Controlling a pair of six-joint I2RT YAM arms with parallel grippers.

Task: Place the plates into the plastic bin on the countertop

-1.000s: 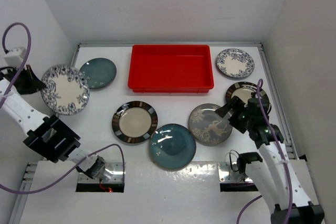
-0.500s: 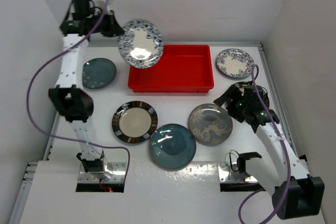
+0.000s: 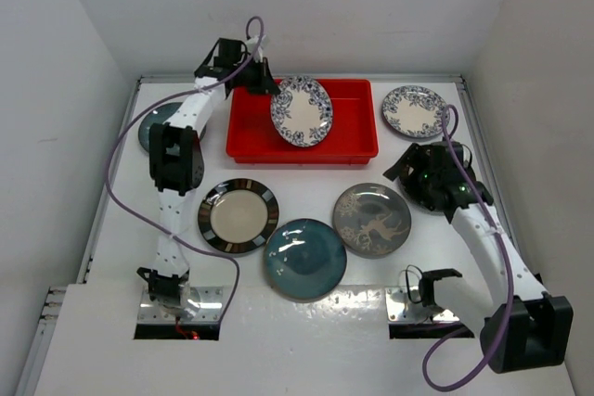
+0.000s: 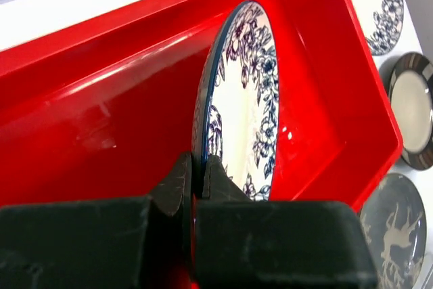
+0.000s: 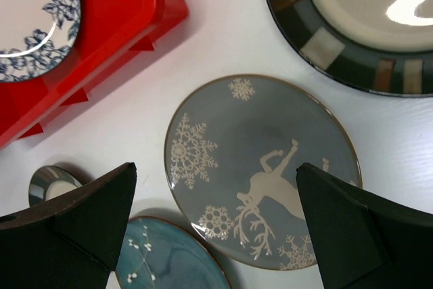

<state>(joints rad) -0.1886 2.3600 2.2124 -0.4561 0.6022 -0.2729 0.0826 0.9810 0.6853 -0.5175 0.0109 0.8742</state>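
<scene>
I will swing my right gripper outward and down next, onto the second floral plate's rim [image 3: 443, 120] facing the side panel, because that plate is outward of my gripper and below it.
My left gripper [image 3: 264, 81] is shut on the rim of a blue-and-white floral plate [image 3: 302, 110] and holds it tilted on edge over the red plastic bin [image 3: 353, 136]. In the left wrist view the fingers [image 4: 181, 175] pinch the plate [image 4: 240, 93] inside the bin [image 4: 101, 120]. My right gripper [image 3: 408, 178] is open and empty. It hovers over the grey deer plate [image 3: 371, 218], which lies between its fingertips in the right wrist view [image 5: 260, 167].
On the white countertop [image 3: 316, 178] lie a striped plate [image 3: 238, 215], a teal plate [image 3: 304, 259], a second floral plate [image 3: 415, 111], a teal plate [image 3: 148, 132] behind the left arm and a striped plate [image 3: 464, 162] under the right arm. White panels wall the sides.
My left arm has swung the floral plate from the far left, up over the bin's back left corner, then down into the bin. My right gripper has shifted slightly near the deer plate.
</scene>
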